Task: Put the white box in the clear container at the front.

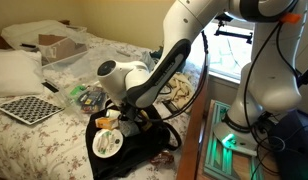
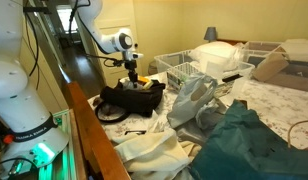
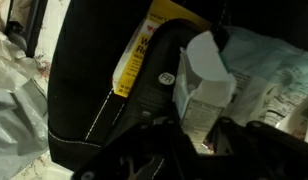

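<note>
My gripper needs to move up from the black bag (image 1: 139, 152) next, then outward over the clear container (image 1: 88, 95), and release the white box, because that container is beyond the bag.
In the wrist view the white box (image 3: 202, 88), a small carton with printed text, stands upright between my gripper's dark fingers (image 3: 199, 138), which are shut on its lower end. Under it lies a black bag (image 3: 84, 90) with a yellow packet (image 3: 142, 48) on it. In an exterior view my gripper (image 1: 114, 118) hangs just above the black bag (image 1: 139, 152) on the bed, with the box (image 1: 108, 119) pale at its tip. A clear container (image 1: 88, 95) holding small items sits on the bed beyond the bag. In an exterior view the gripper (image 2: 134, 76) is over the bag (image 2: 129, 98).
A round white item (image 1: 106, 143) lies on the bag. A checkered board (image 1: 29, 108) and a cardboard box (image 1: 56, 45) are on the floral bedspread. White wire baskets (image 2: 184, 66), a plastic bag (image 2: 191, 100) and green cloth (image 2: 249, 140) crowd the bed. A wooden rail (image 2: 89, 125) edges the bed.
</note>
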You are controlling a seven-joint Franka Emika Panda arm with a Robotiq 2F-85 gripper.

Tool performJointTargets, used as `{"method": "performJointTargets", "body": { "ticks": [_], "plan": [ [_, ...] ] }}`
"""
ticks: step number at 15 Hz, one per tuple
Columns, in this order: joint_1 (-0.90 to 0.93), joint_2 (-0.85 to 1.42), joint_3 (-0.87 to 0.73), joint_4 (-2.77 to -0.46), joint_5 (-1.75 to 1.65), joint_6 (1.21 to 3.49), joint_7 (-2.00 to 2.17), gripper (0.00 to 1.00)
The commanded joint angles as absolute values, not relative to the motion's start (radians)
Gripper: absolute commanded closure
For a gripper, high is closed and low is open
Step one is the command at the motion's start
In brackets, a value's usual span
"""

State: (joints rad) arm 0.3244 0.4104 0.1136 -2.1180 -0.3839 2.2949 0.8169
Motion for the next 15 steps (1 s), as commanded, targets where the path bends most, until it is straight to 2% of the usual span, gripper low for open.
{"method": "performJointTargets", "body": {
  "ticks": [1,7,15],
  "plan": [
    [0.358,0.352,0.094,-2.164,-0.374,2.286,0.881,0.93],
    [0.381,0.209,0.078,-2.255,-0.466,2.293,1.054,0.93],
    [0.296,0.099,0.086,-2.238,-0.696,2.315,1.133,0.93]
  ]
}}
